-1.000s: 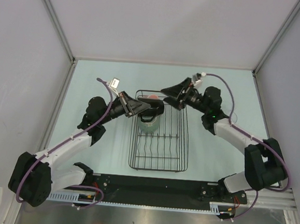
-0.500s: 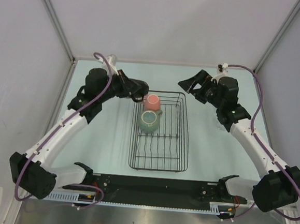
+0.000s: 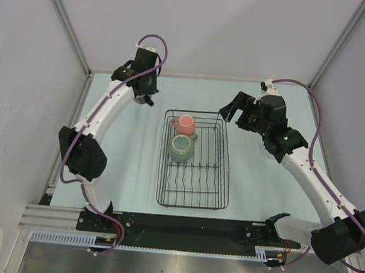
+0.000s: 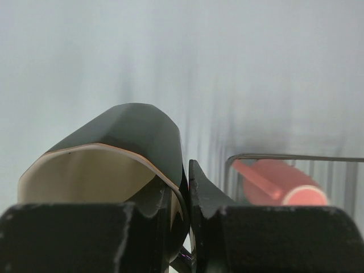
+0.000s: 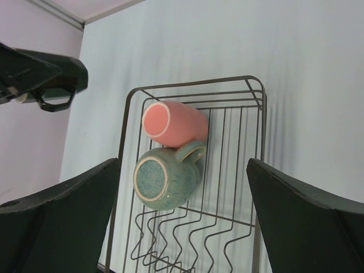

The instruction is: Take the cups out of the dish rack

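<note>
The table beside the far end of the rack is bare, so my left gripper should lower the black cup (image 4: 136, 131) next until it stands there, then let go of the cup's rim.
The black wire dish rack (image 3: 225, 178) lies mid-table. In its far end lie a pink cup (image 3: 185, 124) on its side and a pale-green handled cup (image 3: 181, 148) bottom up, touching each other. My left gripper (image 3: 145, 98) is off the rack's far left corner, shut on the rim of a black cup (image 4: 136, 131) with a cream inside. The left wrist view shows the pink cup (image 4: 278, 183) behind the rack's wire (image 4: 296, 157). Off the rack's far right corner hovers my right gripper (image 3: 234, 110), open and empty; its view looks down on the pink cup (image 5: 173, 124) and green cup (image 5: 165, 179).
Grey walls with metal corner posts (image 3: 68, 26) close in the pale table (image 3: 262, 174) on three sides. The near half of the rack (image 5: 259, 114) holds only wavy wire dividers. The left arm's tip (image 5: 45, 77) shows at the upper left of the right wrist view.
My left arm has swung from over the rack out to the far left, carrying the black cup. My right arm has drawn back from the rack's far end to the right.
</note>
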### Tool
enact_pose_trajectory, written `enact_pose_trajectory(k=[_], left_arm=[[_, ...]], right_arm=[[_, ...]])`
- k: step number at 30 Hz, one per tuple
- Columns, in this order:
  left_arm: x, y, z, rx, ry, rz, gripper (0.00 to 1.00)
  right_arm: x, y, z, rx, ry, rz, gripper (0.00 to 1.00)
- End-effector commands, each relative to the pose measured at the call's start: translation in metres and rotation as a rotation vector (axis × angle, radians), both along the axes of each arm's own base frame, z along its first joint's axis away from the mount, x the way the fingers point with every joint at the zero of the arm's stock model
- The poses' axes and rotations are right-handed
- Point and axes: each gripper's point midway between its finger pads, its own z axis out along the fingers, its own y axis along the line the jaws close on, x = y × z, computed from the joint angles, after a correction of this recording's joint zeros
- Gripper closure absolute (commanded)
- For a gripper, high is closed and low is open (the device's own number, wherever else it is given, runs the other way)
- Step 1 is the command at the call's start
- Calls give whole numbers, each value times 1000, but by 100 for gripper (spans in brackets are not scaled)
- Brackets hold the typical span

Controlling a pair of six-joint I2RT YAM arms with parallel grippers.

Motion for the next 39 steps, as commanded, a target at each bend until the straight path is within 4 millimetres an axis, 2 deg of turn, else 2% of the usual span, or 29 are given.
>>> enact_pose_trajectory(k=[1, 3, 7, 8, 16, 28, 37, 39], left_arm=[[7, 29, -5, 117, 59, 28, 100], [13, 32, -12, 98, 79, 36, 100], [22, 30, -41, 66, 145, 32, 100], [24, 31, -53, 61, 173, 32, 100], [26, 22, -111, -3, 292, -1, 100], [25, 22, -153, -1, 361, 1, 100], [17, 26, -163, 5, 361, 16, 100], [15, 28, -158, 6, 350, 26, 91]], right_arm=[[-3, -2, 24, -35, -66, 2, 0], [-3, 1, 19, -43, -55, 13, 0], [-3, 9, 13, -54, -40, 32, 0], [-2, 9, 12, -57, -38, 33, 0], [5, 16, 2, -67, -12, 39, 0], [9, 13, -12, -55, 27, 24, 0], [7, 11, -16, -58, 30, 20, 0], [8, 11, -16, -55, 30, 19, 0]])
